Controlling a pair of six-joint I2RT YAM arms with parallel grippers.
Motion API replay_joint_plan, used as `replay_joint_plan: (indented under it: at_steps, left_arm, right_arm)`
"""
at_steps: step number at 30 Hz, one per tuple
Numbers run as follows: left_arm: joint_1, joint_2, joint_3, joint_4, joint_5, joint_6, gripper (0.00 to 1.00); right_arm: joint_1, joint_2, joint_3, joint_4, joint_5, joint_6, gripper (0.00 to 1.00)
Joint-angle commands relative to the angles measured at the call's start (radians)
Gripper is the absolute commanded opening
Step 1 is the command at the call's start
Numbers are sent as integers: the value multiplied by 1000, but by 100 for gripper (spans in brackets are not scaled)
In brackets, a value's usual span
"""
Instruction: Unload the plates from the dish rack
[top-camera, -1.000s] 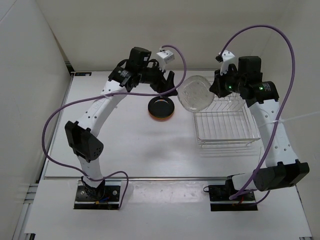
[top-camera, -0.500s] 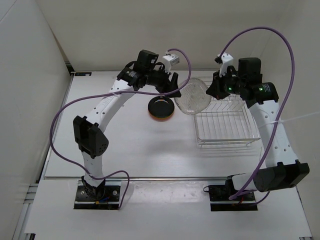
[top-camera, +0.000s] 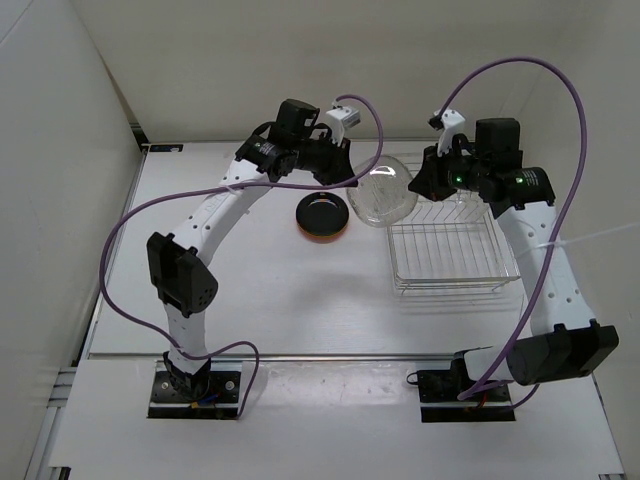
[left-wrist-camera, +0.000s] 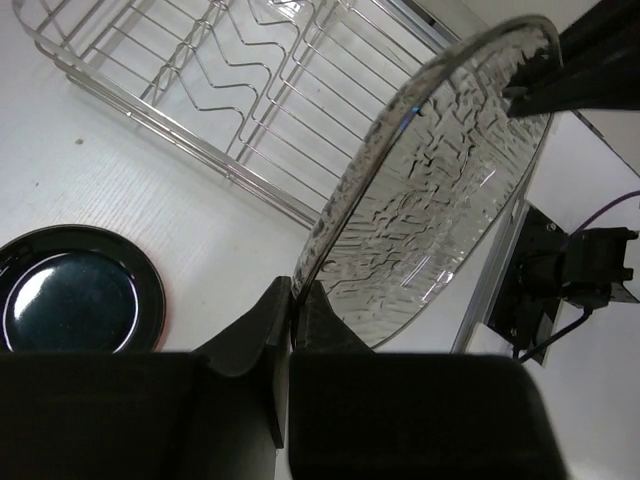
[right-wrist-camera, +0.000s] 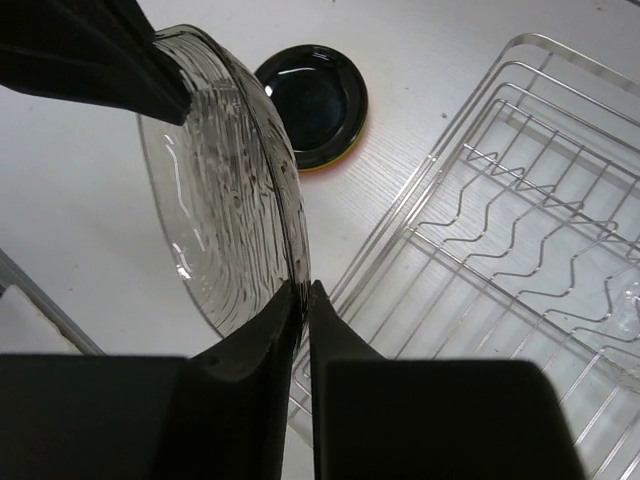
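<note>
My left gripper draws the clear plate (top-camera: 385, 197) back next, lowers it there and releases it, since open tabletop, free of dishes, lies below and back.
The clear plate (top-camera: 385, 197) hangs on edge in the air between both arms, left of the dish rack (top-camera: 450, 255). My left gripper (top-camera: 352, 183) is shut on its left rim; in the left wrist view the rim (left-wrist-camera: 440, 190) sits pinched between the jaws of that gripper (left-wrist-camera: 292, 300). My right gripper (top-camera: 418, 185) holds the opposite rim, and the right wrist view shows its jaws (right-wrist-camera: 305, 295) close around the plate's edge (right-wrist-camera: 225, 200). The black plate (top-camera: 323, 213) lies on the table with an orange rim under it.
The wire dish rack (right-wrist-camera: 500, 230) lies right of and below the held plate, its dividers upright. The stacked plates (left-wrist-camera: 70, 300) lie left of it. White walls stand to the left and behind. Purple cables loop above both arms.
My left gripper came in from the left and closed on the clear plate's rim. The plate tilted and shifted slightly left. My right gripper stayed on the other rim.
</note>
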Motion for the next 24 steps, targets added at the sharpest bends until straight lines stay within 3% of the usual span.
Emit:
replay_joint_plan:
  at_steps: [1, 2, 3, 6, 7, 12, 15, 20, 24]
  left_arm:
    - [4, -51, 23, 40, -60, 1, 11]
    - [4, -51, 23, 40, -72, 1, 11]
    - [4, -64, 11, 40, -72, 1, 11]
    - [4, -100, -24, 30, -72, 36, 11]
    - [4, -111, -53, 15, -72, 68, 11]
    - [4, -156, -133, -106, -46, 165, 11]
    - [4, -142, -178, -171, -37, 201, 11]
    - [64, -258, -409, -72, -99, 179, 11]
    - [177, -281, -481, -19, -190, 118, 11]
  right_arm:
    - [5, -39, -22, 5, -113, 12, 14]
    - [5, -39, -22, 5, -126, 12, 20]
    - [5, -48, -22, 5, -126, 12, 39]
    - [5, -48, -31, 5, -114, 12, 81]
    - [5, -48, -31, 5, -84, 12, 100]
    - [5, -57, -42, 58, 132, 58, 100]
    - [5, -66, -42, 58, 160, 58, 100]
    - [5, -88, -51, 68, 212, 58, 100]
    - [5, -97, -60, 68, 254, 49, 100]
